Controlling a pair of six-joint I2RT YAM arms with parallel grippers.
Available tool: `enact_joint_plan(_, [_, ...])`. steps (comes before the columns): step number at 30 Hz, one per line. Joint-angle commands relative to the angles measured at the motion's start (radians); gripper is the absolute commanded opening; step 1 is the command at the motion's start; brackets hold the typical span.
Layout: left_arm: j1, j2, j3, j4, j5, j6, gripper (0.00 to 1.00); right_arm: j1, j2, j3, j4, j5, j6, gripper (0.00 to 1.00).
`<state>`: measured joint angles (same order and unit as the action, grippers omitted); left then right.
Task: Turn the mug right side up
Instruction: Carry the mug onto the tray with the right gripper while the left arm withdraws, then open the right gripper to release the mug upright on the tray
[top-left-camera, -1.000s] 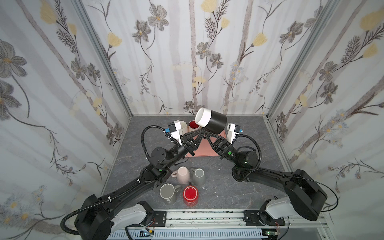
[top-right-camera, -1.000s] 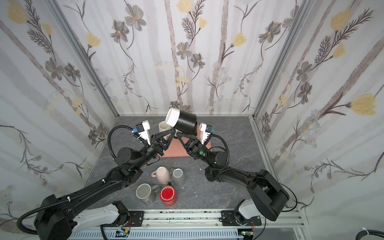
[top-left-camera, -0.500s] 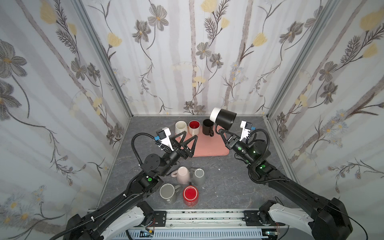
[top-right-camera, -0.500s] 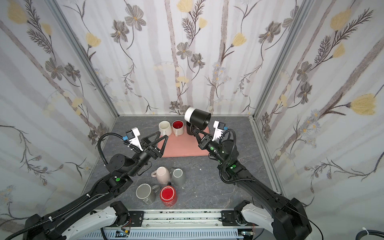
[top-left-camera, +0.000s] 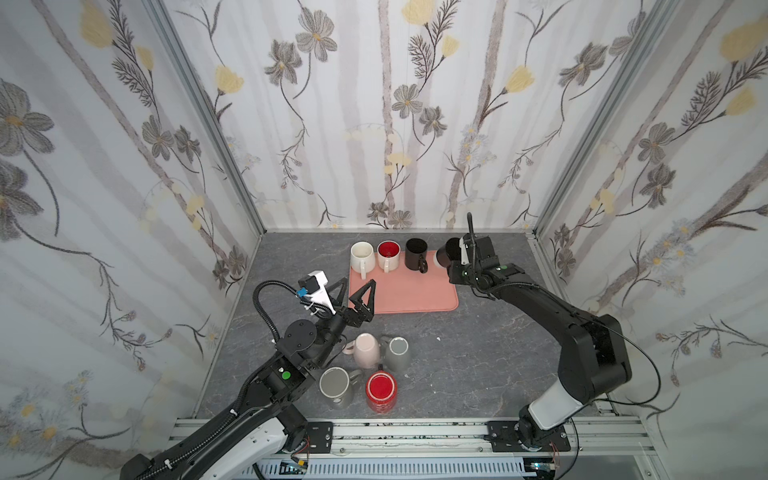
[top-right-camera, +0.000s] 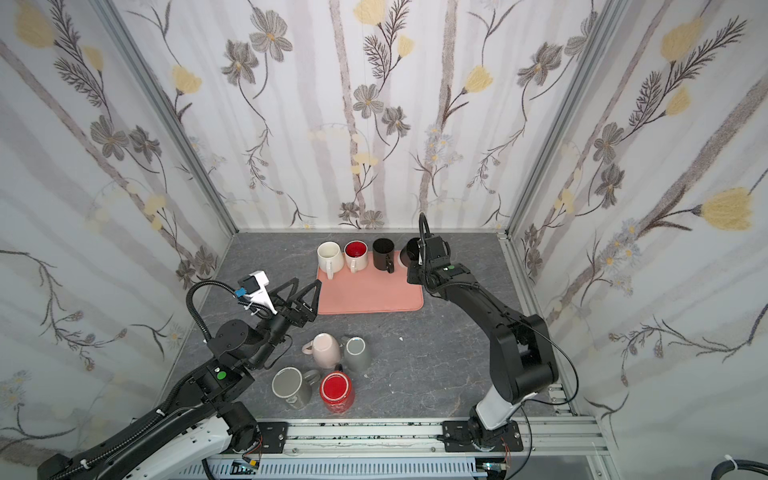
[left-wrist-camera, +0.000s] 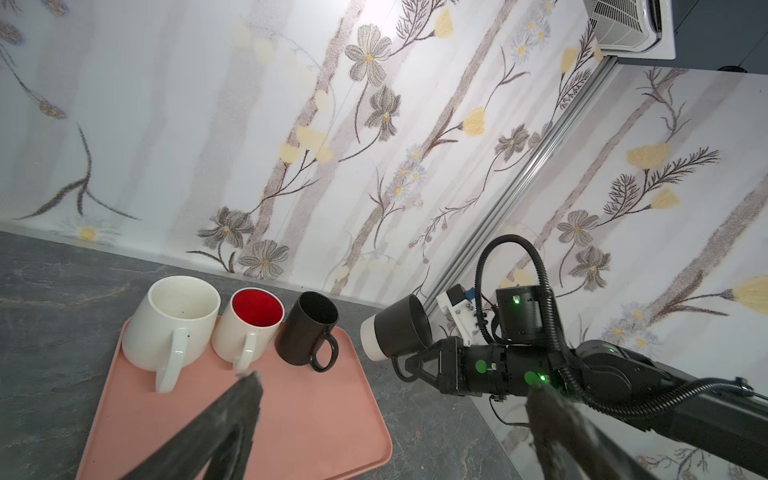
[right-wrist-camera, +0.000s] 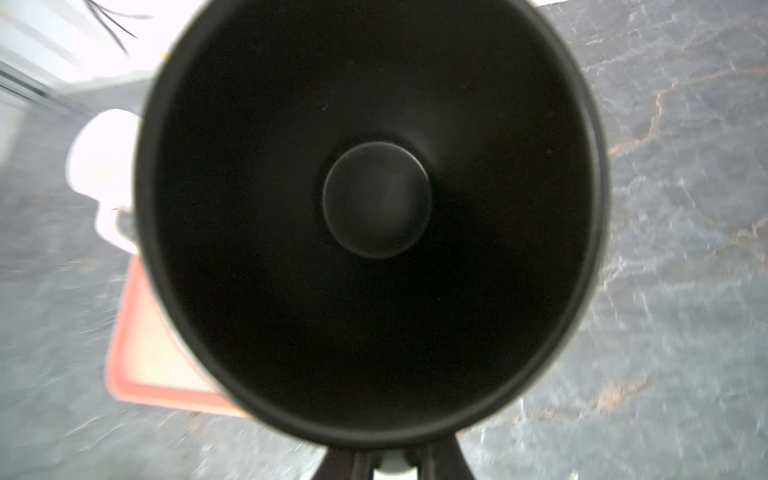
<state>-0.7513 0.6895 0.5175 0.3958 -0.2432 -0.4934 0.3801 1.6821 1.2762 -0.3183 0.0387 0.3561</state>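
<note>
My right gripper should next tilt the sideways mug upright and lower its white base onto the tray's free far corner below the gripper. Then it should release the mug's handle.
The mug (top-left-camera: 445, 254) (top-right-camera: 410, 250) is black with a white base. It hangs tilted on its side just off the far right corner of the pink tray (top-left-camera: 407, 293). My right gripper (left-wrist-camera: 409, 362) is shut on its handle. In the right wrist view the mug's dark inside (right-wrist-camera: 374, 199) fills the picture, with the gripper (right-wrist-camera: 392, 462) at the rim. My left gripper (top-left-camera: 358, 286) (top-right-camera: 306, 286) stands open and empty over the tray's near left corner, well apart from the mug (left-wrist-camera: 395, 330).
On the tray's far edge stand a white mug (top-left-camera: 360, 254), a white mug with a red inside (top-left-camera: 388, 253) and a black mug (top-left-camera: 415, 254), all mouth up. Near the front, a pink mug (top-left-camera: 366, 350), two grey mugs (top-left-camera: 398, 353) (top-left-camera: 336, 384) and a red mug (top-left-camera: 381, 390) are clustered.
My left gripper has let go of the mug, opened and drawn back to the left. The right arm has carried the mug right and down, from above the tray to its far right corner.
</note>
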Motion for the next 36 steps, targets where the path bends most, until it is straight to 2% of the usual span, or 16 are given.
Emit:
enact_joint_plan(1, [0.003,-0.028,-0.017,-0.019,-0.041,0.007,1.00,0.001,0.081,0.073,-0.025,0.095,-0.081,0.00])
enact_joint_plan(5, [0.003,-0.058,-0.027,-0.024,-0.049,0.007,1.00,0.003,0.196,0.177,-0.059,0.150,-0.110,0.00])
enact_joint_plan(12, [0.003,-0.067,-0.026,-0.040,-0.053,0.007,1.00,0.008,0.329,0.307,-0.098,0.160,-0.121,0.00])
enact_joint_plan(26, [0.003,-0.085,-0.026,-0.051,-0.057,0.003,1.00,0.014,0.476,0.462,-0.157,0.190,-0.133,0.00])
enact_joint_plan(27, [0.003,-0.085,-0.024,-0.053,-0.055,0.002,1.00,0.014,0.481,0.466,-0.157,0.194,-0.131,0.02])
enact_joint_plan(29, [0.002,-0.086,-0.022,-0.060,-0.054,0.001,1.00,0.014,0.478,0.466,-0.157,0.199,-0.129,0.13])
enact_joint_plan(31, [0.003,-0.088,-0.022,-0.063,-0.053,0.000,1.00,0.013,0.471,0.464,-0.158,0.194,-0.127,0.31])
enact_joint_plan(34, [0.002,-0.088,-0.022,-0.066,-0.050,-0.001,1.00,0.014,0.452,0.463,-0.155,0.178,-0.128,0.51])
enact_joint_plan(36, [0.003,-0.087,-0.022,-0.069,-0.050,-0.006,1.00,0.015,0.430,0.453,-0.143,0.169,-0.127,0.59])
